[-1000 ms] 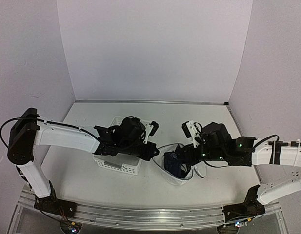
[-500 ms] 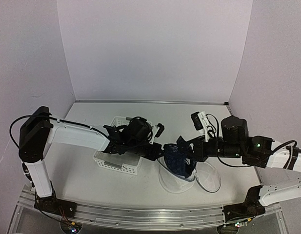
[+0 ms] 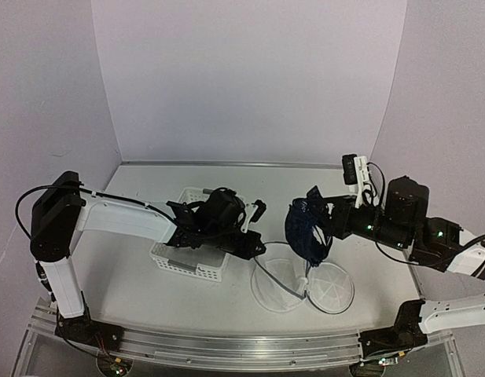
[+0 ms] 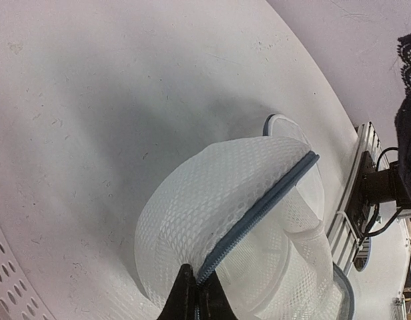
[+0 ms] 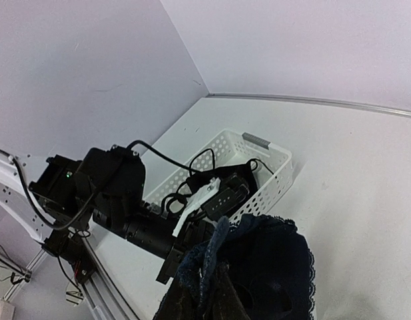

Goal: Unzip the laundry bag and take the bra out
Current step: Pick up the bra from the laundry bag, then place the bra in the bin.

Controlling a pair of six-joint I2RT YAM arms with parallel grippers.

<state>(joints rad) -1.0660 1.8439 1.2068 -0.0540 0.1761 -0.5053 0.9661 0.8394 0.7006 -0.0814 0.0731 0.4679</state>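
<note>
I will next carry the bra (image 3: 299,232) over with my right gripper, lower it inside the lattice basket (image 3: 201,254) and let go, because the basket is below and to the left in the top view.
The laundry bag (image 3: 283,289) lies open on the table, white mesh with a dark rim, its round lid (image 3: 334,291) flopped to the right. My left gripper (image 3: 255,248) is shut on the bag's zipper edge at its left side; in the left wrist view the fingertips (image 4: 195,301) pinch the grey-blue zipper (image 4: 258,212) on the mesh (image 4: 192,220). My right gripper (image 3: 318,223) is shut on the bra (image 3: 299,232), a dark lacy bundle hanging in the air above and behind the bag. In the right wrist view the bra (image 5: 278,267) hangs from the gripper (image 5: 215,293).
A white lattice basket (image 3: 181,265) stands left of the bag, under my left arm; it also shows in the right wrist view (image 5: 268,157). The walls close in at the back and sides. The metal rail (image 3: 226,345) runs along the near edge.
My right gripper has lifted the bra up and to the right, out of the bag. The bag has slumped flat with its lid open. My left gripper has kept its hold on the bag's edge.
</note>
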